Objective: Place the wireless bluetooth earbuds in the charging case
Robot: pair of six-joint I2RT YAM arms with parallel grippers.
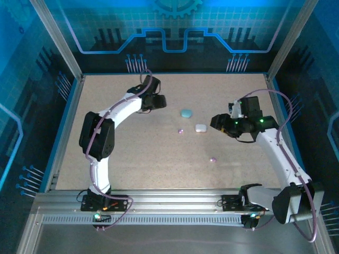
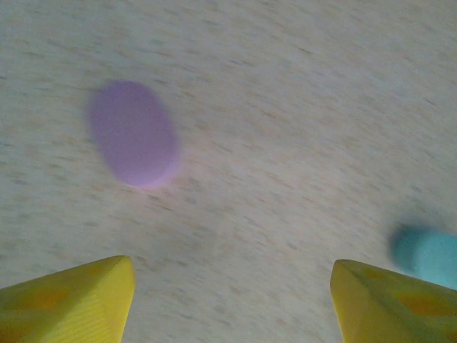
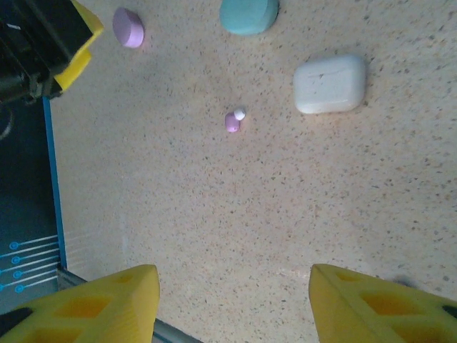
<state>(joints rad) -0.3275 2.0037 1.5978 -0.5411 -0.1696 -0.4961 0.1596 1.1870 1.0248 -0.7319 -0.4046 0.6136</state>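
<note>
I must next move my left gripper away from the teal case and lower its open fingers astride the purple charging case [image 2: 133,133], below them and off their middle.
A purple charging case [image 2: 133,133] lies closed and blurred on the table, just ahead of my left gripper [image 2: 232,300], whose yellow fingers [image 2: 71,300] stand open with nothing between them. The same purple case [image 3: 128,28] appears beside the left gripper [image 3: 43,43] in the right wrist view. One purple earbud [image 1: 180,130] [image 3: 232,121] rests near the middle of the table, and another purple earbud [image 1: 213,159] lies nearer the front. My right gripper [image 1: 218,123] [image 3: 232,300] hovers open and empty above bare table, right of the white case.
A teal case [image 1: 186,113] [image 3: 248,14] [image 2: 428,254] and a white case [image 1: 200,127] [image 3: 330,84] lie closed at mid-table between the arms. A blue rail [image 3: 51,193] and metal frame border the table.
</note>
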